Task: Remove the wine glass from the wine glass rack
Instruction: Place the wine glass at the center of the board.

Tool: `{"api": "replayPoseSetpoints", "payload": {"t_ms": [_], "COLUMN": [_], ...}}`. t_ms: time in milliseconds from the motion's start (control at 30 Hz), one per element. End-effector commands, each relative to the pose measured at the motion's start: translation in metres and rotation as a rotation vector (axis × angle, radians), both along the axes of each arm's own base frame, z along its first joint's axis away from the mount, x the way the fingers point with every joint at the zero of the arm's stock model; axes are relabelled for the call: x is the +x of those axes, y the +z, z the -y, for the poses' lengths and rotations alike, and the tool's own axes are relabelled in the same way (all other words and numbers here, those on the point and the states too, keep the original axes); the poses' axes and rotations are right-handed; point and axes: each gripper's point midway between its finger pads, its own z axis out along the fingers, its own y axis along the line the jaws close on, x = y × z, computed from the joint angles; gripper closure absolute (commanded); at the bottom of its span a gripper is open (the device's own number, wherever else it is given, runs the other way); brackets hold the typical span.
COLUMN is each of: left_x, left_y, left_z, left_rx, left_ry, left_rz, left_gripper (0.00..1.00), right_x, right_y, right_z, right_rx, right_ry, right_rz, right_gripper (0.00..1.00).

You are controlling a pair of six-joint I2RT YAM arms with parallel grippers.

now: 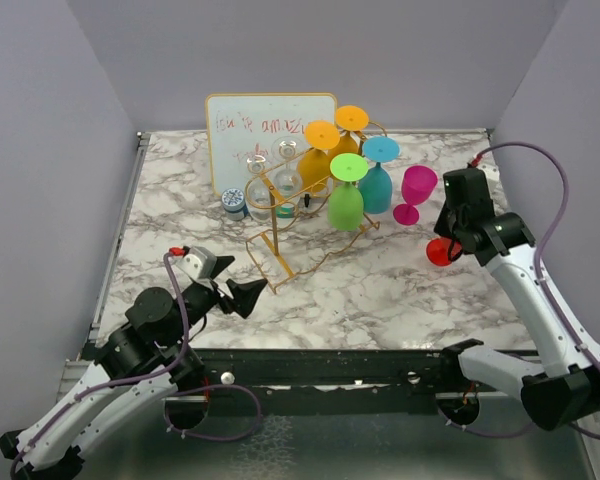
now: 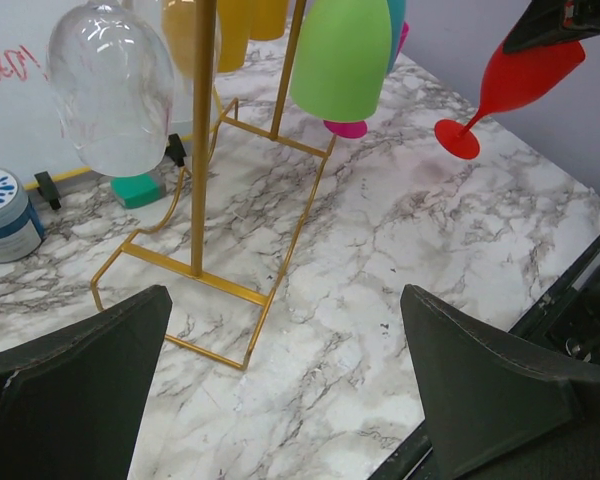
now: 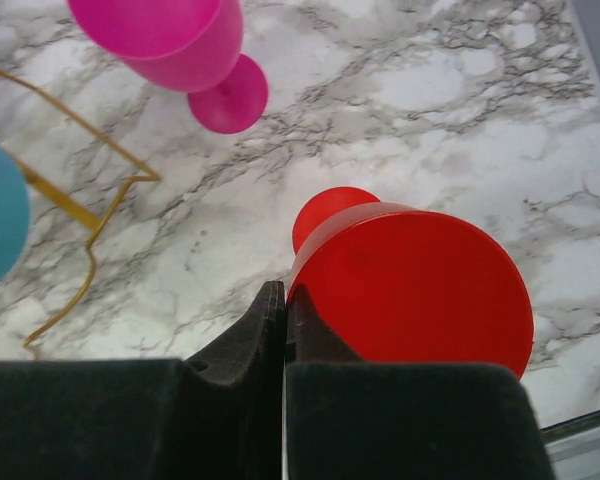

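Observation:
The foot of the red glass still hangs clear, so the right gripper needs to move outward and down next, to the bare tabletop (image 1: 431, 213) (image 3: 328, 75) beside the magenta glass, to release.
The gold wire rack (image 1: 280, 228) stands mid-table with green (image 1: 346, 203), teal (image 1: 378, 185), orange and clear glasses hanging upside down on it. My right gripper (image 1: 452, 238) is shut on the rim of a red wine glass (image 1: 442, 251), right of the rack. In the right wrist view the fingertips (image 3: 276, 300) pinch the red glass (image 3: 420, 290) at its rim. In the left wrist view the red glass (image 2: 525, 75) hangs tilted, its foot just above the table. My left gripper (image 1: 236, 296) is open and empty in front of the rack; its fingers (image 2: 70, 390) frame the rack's base (image 2: 200, 270).
A magenta glass (image 1: 417, 188) stands upright on the table between the rack and the red glass; it also shows in the right wrist view (image 3: 165, 35). A whiteboard (image 1: 265, 125) leans behind the rack. A blue-lidded jar (image 1: 234, 203) sits left of the rack.

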Motion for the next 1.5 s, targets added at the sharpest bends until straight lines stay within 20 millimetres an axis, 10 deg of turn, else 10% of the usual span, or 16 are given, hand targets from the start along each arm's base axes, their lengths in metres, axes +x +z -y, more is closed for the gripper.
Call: {"api": "replayPoseSetpoints", "payload": {"t_ms": [0, 633, 1467], "left_x": [0.005, 0.006, 0.006], "left_y": [-0.013, -0.015, -0.022], "left_z": [0.011, 0.014, 0.021], "left_rx": [0.049, 0.059, 0.074], "left_ry": [-0.026, -0.032, -0.059], "left_rz": [-0.03, -0.036, -0.054], "left_gripper": [0.01, 0.01, 0.01], "right_x": [0.023, 0.129, 0.185], "right_y": [0.012, -0.012, -0.053], "right_z": [0.023, 0.043, 0.061], "right_rx": [-0.142, 0.034, 0.014], "right_ry": [-0.092, -0.161, -0.221], "right_rz": [0.033, -0.063, -0.183], "right_gripper": [0.99, 1.0, 1.0]}}
